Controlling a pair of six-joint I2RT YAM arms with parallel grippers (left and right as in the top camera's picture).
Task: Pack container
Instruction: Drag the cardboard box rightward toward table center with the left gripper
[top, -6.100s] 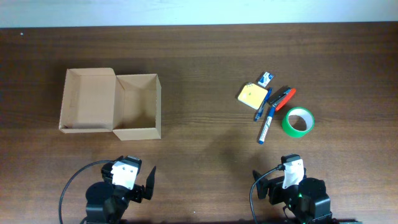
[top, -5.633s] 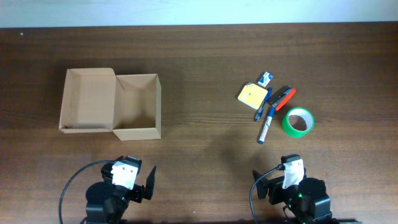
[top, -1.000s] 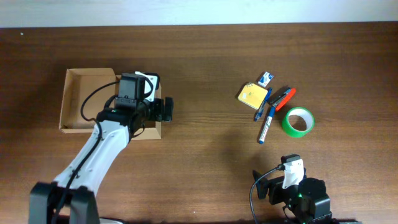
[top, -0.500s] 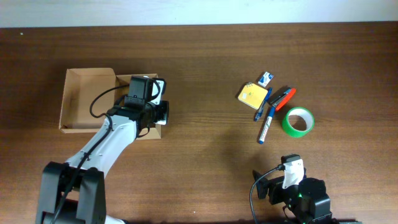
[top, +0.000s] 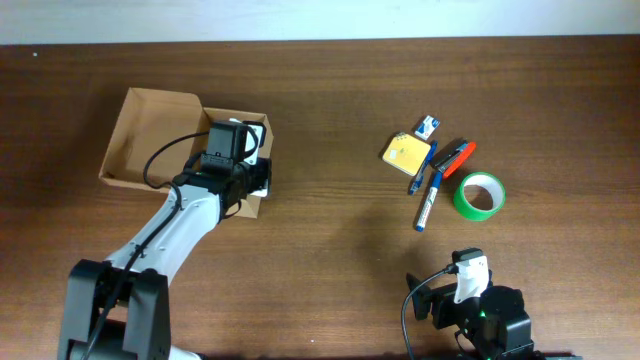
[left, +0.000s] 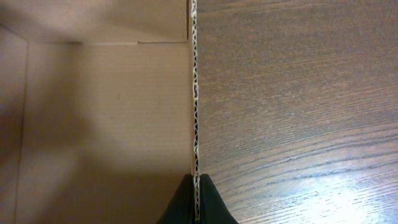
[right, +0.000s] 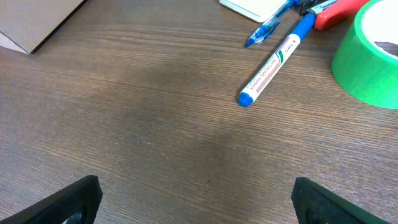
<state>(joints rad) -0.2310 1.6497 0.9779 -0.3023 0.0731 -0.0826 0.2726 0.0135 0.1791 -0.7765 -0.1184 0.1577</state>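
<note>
My left gripper drags and turns the container (top: 150, 138) onto the bare wood (top: 345, 190) beside the yellow notepad next and releases the container's side, since the loose items lie far off.
The container (top: 150, 138) is a shallow tan cardboard box lying open, its flap lid spread to the left, and it sits slightly askew on the table's left side. My left gripper (top: 263, 176) is shut on the container's right wall. In the left wrist view the wall's corrugated edge (left: 194, 112) runs straight up from my left gripper (left: 196, 200), one finger inside the box and one outside. The box floor (left: 106, 124) shows bare. My right gripper (right: 199, 202) stands open low over bare wood, parked at the front right (top: 470, 292).
Loose items lie at the right: a yellow notepad (top: 406, 151), a blue marker (top: 430, 200), a blue pen (top: 419, 172), a red-handled tool (top: 457, 156), a green tape roll (top: 480, 195), a small blue-and-white item (top: 429, 125). The marker (right: 268, 68) and tape (right: 370, 56) lie ahead of my right gripper.
My left gripper has shut on the container's right wall. The box has turned a little clockwise and shifted right and back. The right arm has not moved.
</note>
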